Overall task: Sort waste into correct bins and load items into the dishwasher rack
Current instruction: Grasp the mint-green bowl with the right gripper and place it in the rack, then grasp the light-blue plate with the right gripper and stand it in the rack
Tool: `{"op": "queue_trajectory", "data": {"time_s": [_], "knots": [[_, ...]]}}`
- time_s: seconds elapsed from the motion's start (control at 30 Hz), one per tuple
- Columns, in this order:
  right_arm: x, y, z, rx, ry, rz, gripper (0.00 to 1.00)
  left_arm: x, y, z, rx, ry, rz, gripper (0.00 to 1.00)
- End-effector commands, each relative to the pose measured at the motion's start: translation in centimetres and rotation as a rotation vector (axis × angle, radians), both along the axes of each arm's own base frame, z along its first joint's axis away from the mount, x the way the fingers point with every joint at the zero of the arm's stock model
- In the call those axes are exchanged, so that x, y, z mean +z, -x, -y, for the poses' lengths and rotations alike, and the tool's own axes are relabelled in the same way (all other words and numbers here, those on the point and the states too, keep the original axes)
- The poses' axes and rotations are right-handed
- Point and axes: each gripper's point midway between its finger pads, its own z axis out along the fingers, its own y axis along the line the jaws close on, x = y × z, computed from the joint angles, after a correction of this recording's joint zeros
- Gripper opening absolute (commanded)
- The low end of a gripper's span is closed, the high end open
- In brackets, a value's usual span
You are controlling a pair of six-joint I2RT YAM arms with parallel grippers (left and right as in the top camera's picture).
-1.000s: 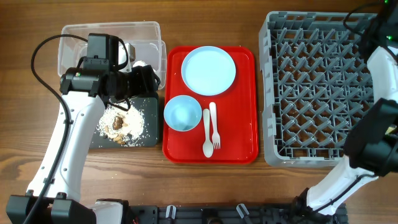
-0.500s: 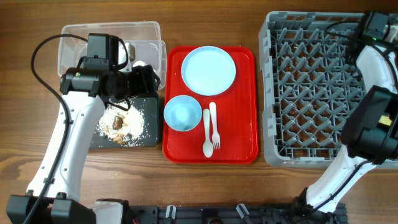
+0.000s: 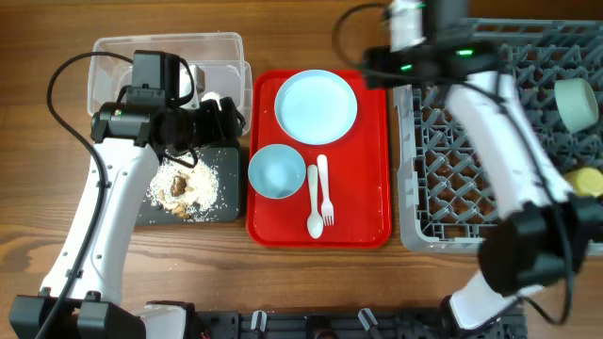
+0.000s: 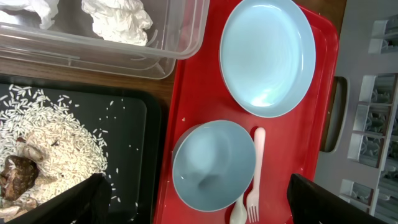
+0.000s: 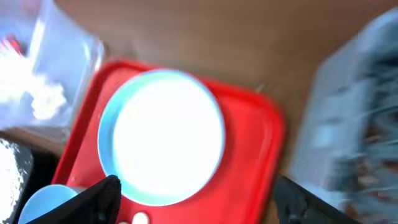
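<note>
The robot's right gripper will next go down to the pale blue plate's rim on the side by the dishwasher rack, because the bare red tray leaves room for a finger.
My left gripper (image 4: 200, 210) hangs open and empty over the edge between the black tray bin (image 3: 229, 209) and the red tray (image 3: 377, 151). Rice (image 4: 43, 127) and brown scraps (image 4: 17, 175) lie in the black bin; white tissue (image 4: 118, 18) lies in the clear tub bin (image 3: 113, 52). The pale blue plate (image 3: 316, 106), pale blue bowl (image 3: 276, 171), fork (image 3: 326, 193) and spoon (image 3: 314, 205) rest on the red tray. My right gripper (image 5: 202, 202) is open and empty above the plate (image 5: 161, 137). A mint-green bowl (image 3: 575, 102) and yellow cup (image 3: 586, 179) sit in the dishwasher rack (image 3: 471, 188).
The right arm (image 3: 499, 151) stretches across the rack from the near right corner to the red tray's far right corner. The left arm (image 3: 104, 217) runs along the table's left side. Bare wood shows along the front edge.
The right arm has swung left from the rack's far right corner to above the red tray, and its jaws have opened. The left arm has stayed in place.
</note>
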Motion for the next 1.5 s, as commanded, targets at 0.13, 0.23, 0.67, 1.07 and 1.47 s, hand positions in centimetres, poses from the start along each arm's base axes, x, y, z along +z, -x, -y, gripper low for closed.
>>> {"op": "queue_trajectory", "data": {"time_s": [0.13,0.23,0.67,1.07,1.47], "knots": [[-14.3,1.2,-0.7,-0.347,0.134,-0.322,0.53,0.7,0.0,-0.2,0.005,-0.004,0.024,0.92],[-17.5,2.1,-0.9,-0.371,0.137,-0.404,0.31,0.7,0.0,-0.2,0.005,-0.004,0.023,0.92],[5.9,-4.9,9.0,-0.29,0.081,0.208,0.04,0.7,0.0,-0.2,0.005,-0.004,0.024,0.92],[16.8,2.1,36.1,-0.922,1.165,0.277,0.04,0.7,0.0,-0.2,0.005,-0.004,0.024,0.92],[2.9,0.3,34.7,-0.867,0.93,0.032,0.04,0.7,0.0,-0.2,0.005,-0.004,0.025,0.93]]}}
